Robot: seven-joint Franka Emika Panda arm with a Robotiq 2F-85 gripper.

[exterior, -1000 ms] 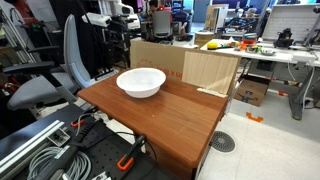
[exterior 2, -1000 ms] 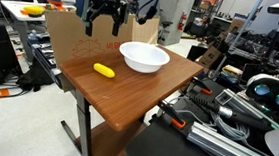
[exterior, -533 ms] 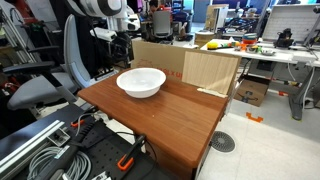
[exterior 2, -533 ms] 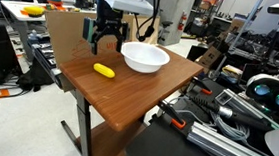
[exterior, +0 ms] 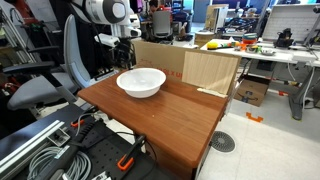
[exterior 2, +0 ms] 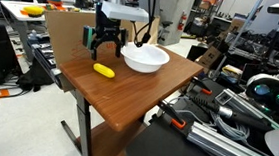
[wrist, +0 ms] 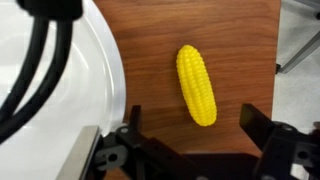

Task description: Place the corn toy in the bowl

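Note:
The gripper moves down over the near half of the corn toy (exterior 2: 103, 71) next and closes across its width, since the toy points lengthwise between my open fingers.
The yellow corn toy (exterior 2: 103, 71) lies on the wooden table (exterior 2: 128, 97), left of the white bowl (exterior 2: 144, 57). In the wrist view the corn toy (wrist: 196, 84) lies just ahead of the open jaws, with the bowl rim (wrist: 60, 90) to its left. My gripper (exterior 2: 102, 51) hangs open and empty a little above the corn toy. In an exterior view the bowl (exterior: 141, 81) shows on the table and my gripper (exterior: 124, 57) hangs behind it; the corn toy is hidden there.
A cardboard box (exterior: 185, 68) stands along the table's back edge. An office chair (exterior: 55, 75) stands beside the table. Cables and equipment (exterior: 60, 150) lie below the front edge. A cluttered desk (exterior: 255, 50) stands behind.
My gripper has come down toward the corn toy and now hangs just over it. The corn toy and bowl have not moved.

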